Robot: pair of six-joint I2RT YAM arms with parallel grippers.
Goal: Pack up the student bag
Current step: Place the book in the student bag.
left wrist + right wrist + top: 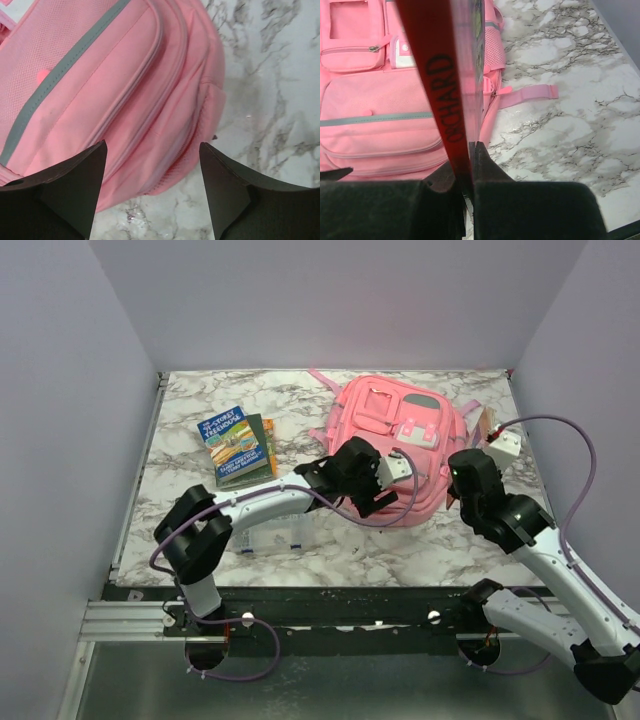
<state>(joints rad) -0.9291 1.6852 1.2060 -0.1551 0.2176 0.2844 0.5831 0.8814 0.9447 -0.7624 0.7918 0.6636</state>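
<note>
I will next move my right gripper down and to the left in the top view, into the bag's unzipped main compartment (412,510) (390,155), to let go of the book that is still outside.
The student bag (400,435) is a large pink backpack with grey strips, lying flat at the middle right of the marble table (200,390). My left gripper (152,145) hovers open over the bag's (100,90) zipped lower edge, nothing between its fingers; from above it (372,490) sits at the bag's near left corner. My right gripper (470,150) is shut on a thin book with a red spine (437,75) reading "ORCHARD", held upright over the bag's (375,115) right side. From above, that book (487,425) stands just right of the bag, past the right gripper (485,447).
A stack of paperback books (238,447) lies at the left of the table. A clear plastic box (275,535) sits under the left arm near the front edge. A pink strap (527,95) trails right of the bag. Purple walls enclose three sides.
</note>
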